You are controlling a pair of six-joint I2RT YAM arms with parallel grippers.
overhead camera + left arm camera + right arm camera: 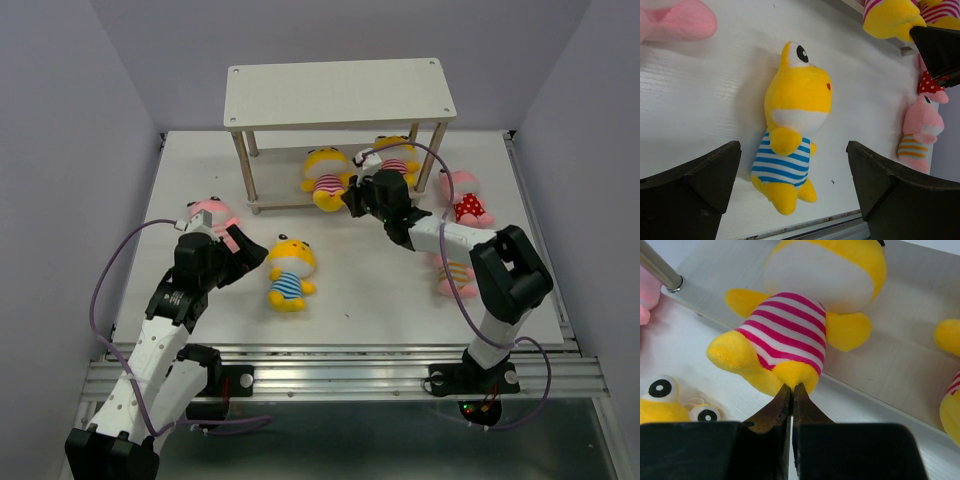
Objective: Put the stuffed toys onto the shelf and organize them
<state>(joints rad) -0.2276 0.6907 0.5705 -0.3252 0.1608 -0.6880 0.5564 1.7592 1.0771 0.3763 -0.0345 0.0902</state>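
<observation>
The robot's right gripper needs to push outward and toward the gap (355,170) (900,347) beside the second yellow toy next, then release, since the feet of the held toy hang over the shelf's front edge.
The shelf (340,92) stands at the back of the table. A yellow toy in pink stripes (327,178) lies on the front edge of its lower board (900,355). My right gripper (355,198) is shut, its tips pinching that toy's foot (791,385). A second yellow toy in pink stripes (395,155) sits further in on the lower board. A yellow toy in blue stripes (289,272) lies on the table; in the left wrist view it (792,125) lies between the fingers (695,185) of my open, empty left gripper (792,185), which is above it.
A pink toy (212,215) lies by the left arm. A pink toy in red polka dots (465,197) and a pink toy in orange stripes (452,272) lie to the right, beside the right arm. A shelf leg (660,270) stands left of the held toy.
</observation>
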